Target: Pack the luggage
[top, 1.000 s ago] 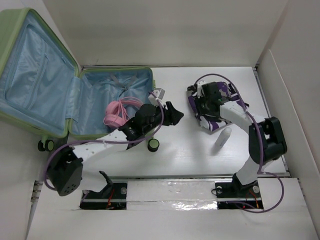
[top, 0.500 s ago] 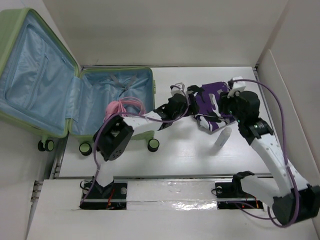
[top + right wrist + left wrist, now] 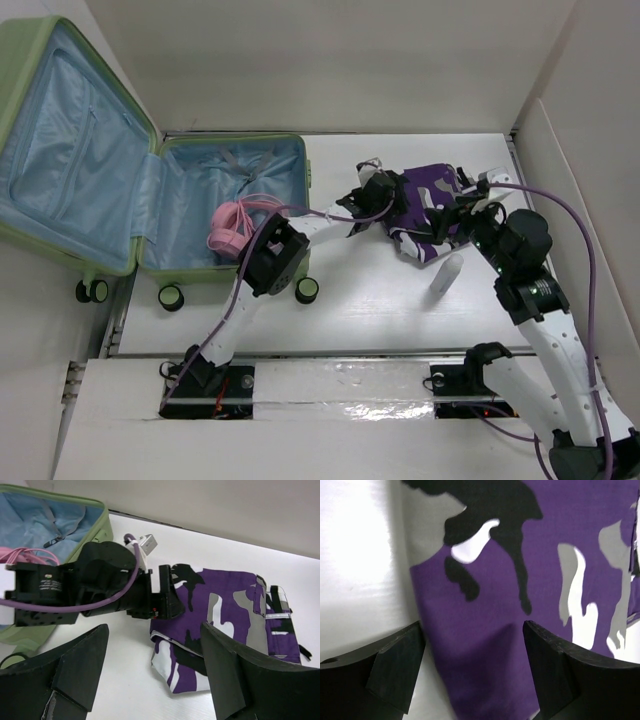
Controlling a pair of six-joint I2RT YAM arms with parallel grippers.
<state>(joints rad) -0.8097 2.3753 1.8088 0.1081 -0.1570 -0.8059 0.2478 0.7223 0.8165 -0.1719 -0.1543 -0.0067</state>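
Observation:
I need to keep my left gripper low at the garment's edge by the luggage next and close its fingers on the purple cloth, because that edge is already between them.
The luggage lies open at the left, its green lid propped up and its blue-lined base flat. A folded purple camouflage garment rests on the white table to its right. My left gripper is open at the garment's left edge; in the left wrist view its fingers stand wide on either side of the purple cloth. My right gripper hovers open over the garment's near edge, not touching it. The right wrist view also shows the left gripper.
A pink coiled cord lies inside the luggage base. A white bottle lies on the table just in front of the garment. Black-and-green wheels stick out at the luggage's near side. White walls enclose the table on the right and at the back.
The left arm swung from the luggage across to the garment's left edge. The right arm pulled back from on top of the garment. Both grippers opened wide.

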